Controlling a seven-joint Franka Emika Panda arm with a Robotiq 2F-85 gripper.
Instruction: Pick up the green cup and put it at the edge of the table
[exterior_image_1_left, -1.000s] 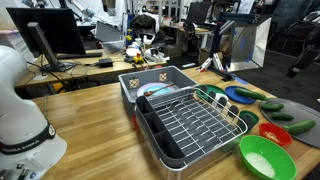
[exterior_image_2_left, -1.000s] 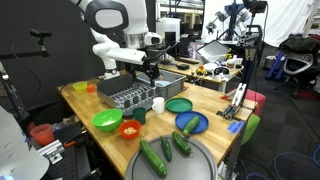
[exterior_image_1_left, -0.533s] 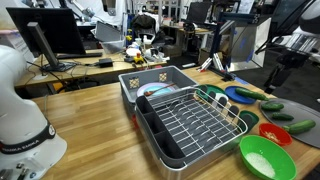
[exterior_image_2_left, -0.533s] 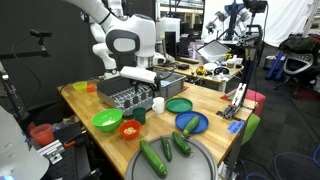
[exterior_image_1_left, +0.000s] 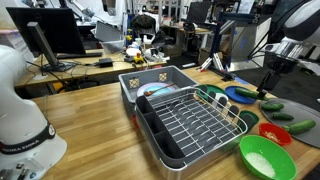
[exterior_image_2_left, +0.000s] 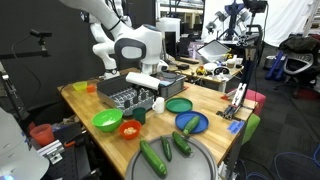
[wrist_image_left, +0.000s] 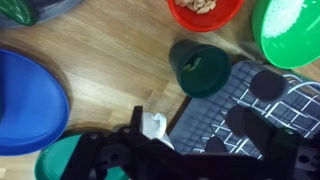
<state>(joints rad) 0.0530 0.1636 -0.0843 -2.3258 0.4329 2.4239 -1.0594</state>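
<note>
I will lower my gripper toward the green cup, with my fingers on both sides of the cup's rim where it faces the blue plate, because the green cup (wrist_image_left: 200, 68) stands there below my gripper with its opening up.
The dark green cup (wrist_image_left: 200, 68) stands upright on the wooden table (wrist_image_left: 110, 50), beside the corner of the grey dish rack (wrist_image_left: 270, 105). In an exterior view the green cup (exterior_image_2_left: 140, 116) sits between the rack and the red bowl. My gripper (wrist_image_left: 228, 128) hangs above the green cup near the rack's corner, and looks open and empty. It shows in both exterior views (exterior_image_1_left: 268, 82) (exterior_image_2_left: 157, 88), above the plates. The table (exterior_image_1_left: 90, 110) runs wide around the rack.
A small white cup (wrist_image_left: 152, 126) sits beside the green cup. A blue plate (wrist_image_left: 25, 100), a green plate (exterior_image_2_left: 179, 105), a red bowl (wrist_image_left: 205, 10) and a big green bowl (wrist_image_left: 290, 30) surround the cup. Cucumbers (exterior_image_2_left: 155, 157) lie near the table's end.
My arm has come down toward the plates and cups; it now shows at the right of an exterior view. Objects on the table have not moved.
</note>
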